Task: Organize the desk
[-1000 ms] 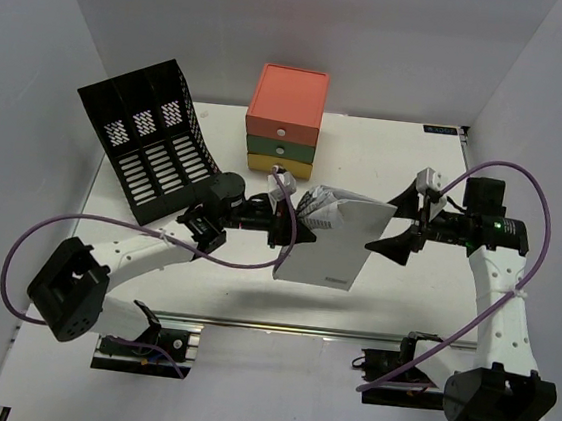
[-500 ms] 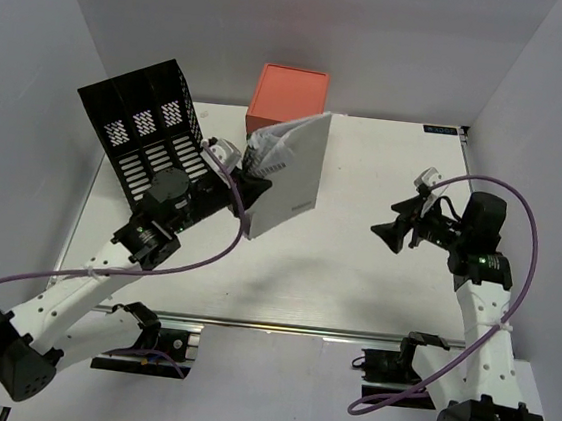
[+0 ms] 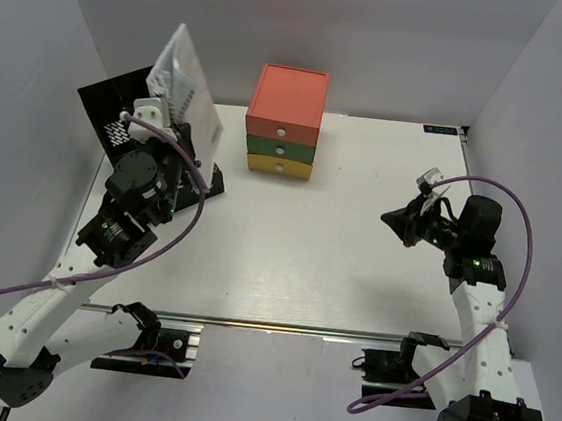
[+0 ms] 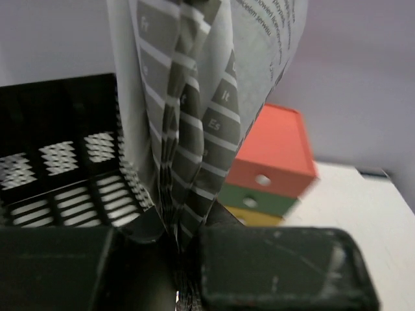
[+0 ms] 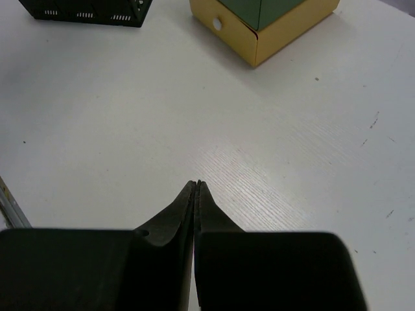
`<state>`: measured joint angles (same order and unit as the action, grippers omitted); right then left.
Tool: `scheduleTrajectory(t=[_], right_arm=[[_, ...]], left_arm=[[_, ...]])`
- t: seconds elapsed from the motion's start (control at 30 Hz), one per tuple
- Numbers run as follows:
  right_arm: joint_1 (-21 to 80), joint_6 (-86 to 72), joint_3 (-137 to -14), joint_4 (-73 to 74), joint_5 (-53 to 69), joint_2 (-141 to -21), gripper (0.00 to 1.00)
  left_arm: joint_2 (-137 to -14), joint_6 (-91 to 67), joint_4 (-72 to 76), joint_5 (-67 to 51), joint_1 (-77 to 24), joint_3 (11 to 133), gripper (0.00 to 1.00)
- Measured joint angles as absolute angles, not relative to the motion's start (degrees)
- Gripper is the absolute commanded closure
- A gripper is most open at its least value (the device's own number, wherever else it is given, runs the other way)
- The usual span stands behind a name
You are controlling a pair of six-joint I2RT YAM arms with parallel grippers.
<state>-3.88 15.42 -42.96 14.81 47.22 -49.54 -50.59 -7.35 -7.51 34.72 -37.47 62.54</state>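
The organizer's end slot by the drawer unit point(image 4: 122, 194) is below, so my left gripper will next shift toward the drawers, lower the upright booklet in and release.
The desk point(image 3: 296, 257) is a wide white tabletop. My left gripper point(image 3: 162, 118) is shut on the lower edge of a white paper booklet point(image 3: 184, 82) and holds it upright, high over the black slotted file organizer point(image 3: 110, 117) at the back left. In the left wrist view the booklet's point(image 4: 194, 97) grey-striped pages fan up from between the jaws point(image 4: 185, 240), with the organizer point(image 4: 58, 162) behind. My right gripper point(image 3: 394, 220) hovers over the right half of the desk, shut with nothing in it; its tips point(image 5: 196, 185) meet above bare tabletop point(image 5: 130, 129).
A small orange-green-yellow drawer unit point(image 3: 285, 121) stands at the back centre, its yellow drawer point(image 5: 272, 29) in the right wrist view. A metal rail point(image 3: 279, 326) runs along the near edge. White walls enclose the desk on three sides.
The left arm has swung the booklet from the desk's centre to the left and lifted it above the organizer. The right gripper has shut and sunk a little.
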Motion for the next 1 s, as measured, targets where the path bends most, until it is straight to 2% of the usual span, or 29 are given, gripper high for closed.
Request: scheduleTrajectory(t=[0.2,0.33,0.7,1.0], right_arm=[[-3.88,15.27,-42.26,14.79,46.68,-49.32,1.0],[-3.88,15.14,-42.26,14.79,46.61,-49.3,1.0],[-3.88,14.98,-42.24,14.81,46.46,-49.32,1.0],[-3.88,15.0,-42.22,14.81,46.17,-49.32,1.0]], left_arm=[[-55.22,-4.8,-4.64,52.66,-37.23,64.25,1.0],[-61.82,0.62,1.58,59.7,-37.23,64.2,1.0],[-80.73,18.15,24.12,64.07,-35.59,65.08,1.0],[-93.41,21.85,28.99,63.48,-30.04,69.93,1.0]])
